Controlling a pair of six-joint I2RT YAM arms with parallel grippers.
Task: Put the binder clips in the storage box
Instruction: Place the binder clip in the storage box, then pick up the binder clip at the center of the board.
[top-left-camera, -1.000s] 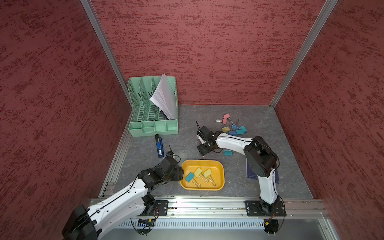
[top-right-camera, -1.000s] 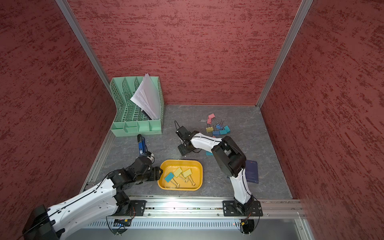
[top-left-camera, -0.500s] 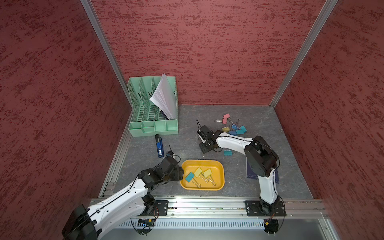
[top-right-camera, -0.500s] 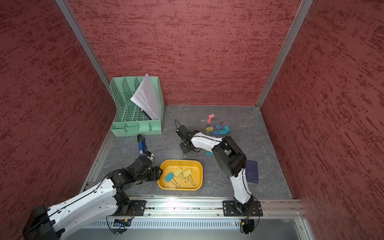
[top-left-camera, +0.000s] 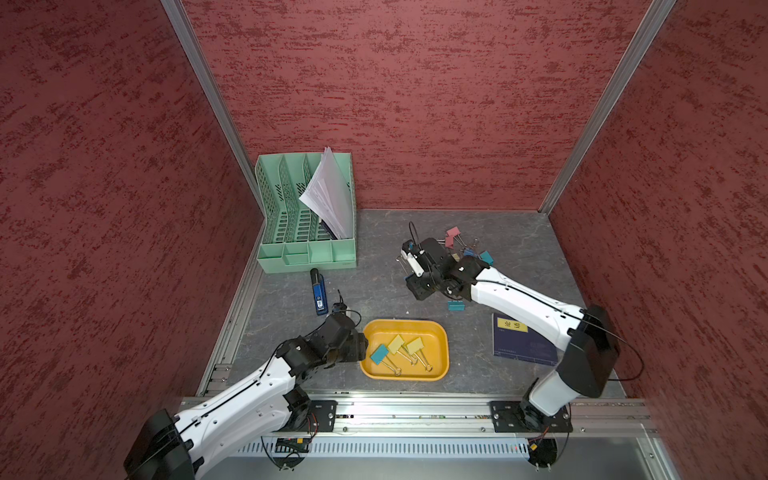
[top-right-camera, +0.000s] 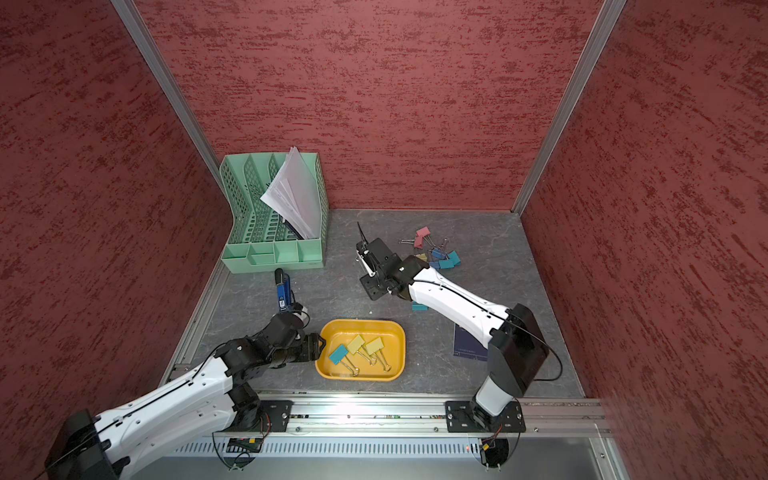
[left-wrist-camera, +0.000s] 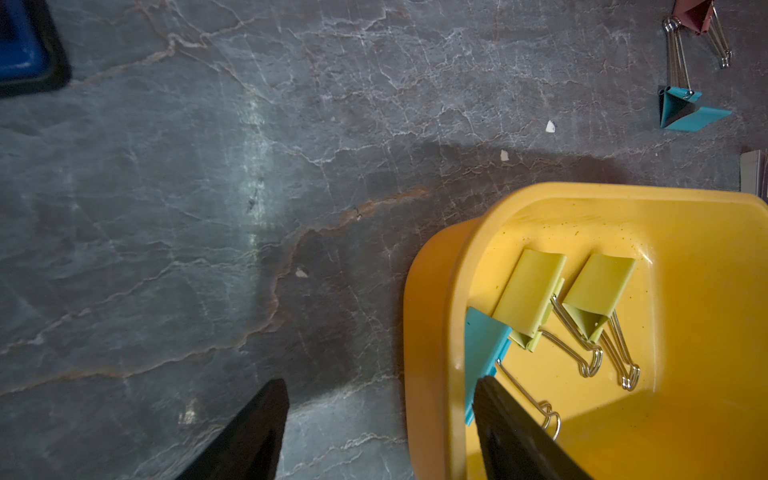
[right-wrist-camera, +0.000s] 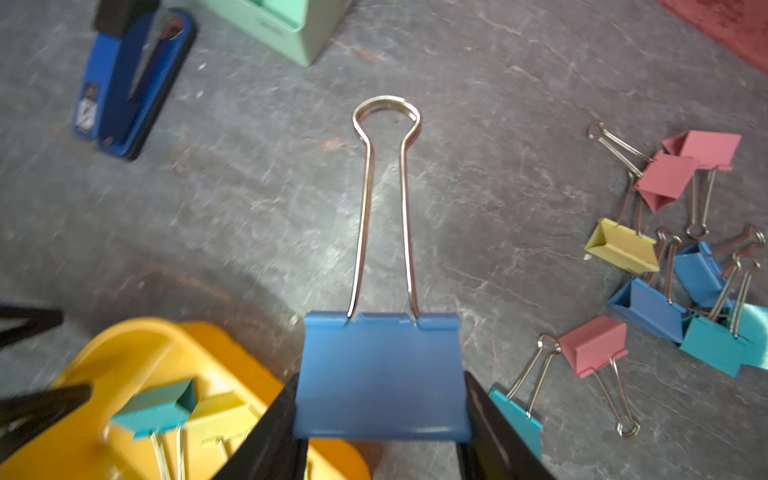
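Note:
The box's bare bottom beside the yellow clips is below, toward my base, so I should next bring my right gripper back and down over it and release.
My right gripper (right-wrist-camera: 381, 399) is shut on a blue binder clip (right-wrist-camera: 374, 353). Its silver handle sticks out ahead over the grey floor. In both top views this gripper (top-left-camera: 411, 272) hovers behind the storage box (top-left-camera: 405, 323), beside the loose pile of binder clips (top-left-camera: 469, 249). One teal clip (top-left-camera: 456, 306) lies apart under the arm. The yellow-orange box holds a teal clip (top-left-camera: 379, 354) and two yellow clips (top-left-camera: 396, 343). My left gripper (left-wrist-camera: 380, 384) is open and straddles the box's left wall (left-wrist-camera: 432, 291), with one finger inside.
A mint-green file organizer (top-left-camera: 307, 249) with papers stands at the back left. A dark blue stapler (top-left-camera: 318, 291) lies in front of it. A dark blue booklet (top-left-camera: 521, 340) lies at the right under the right arm. Red walls enclose the floor.
The right gripper's jaws have closed in on the blue clip, and the hand has lifted well up. The left arm has not moved.

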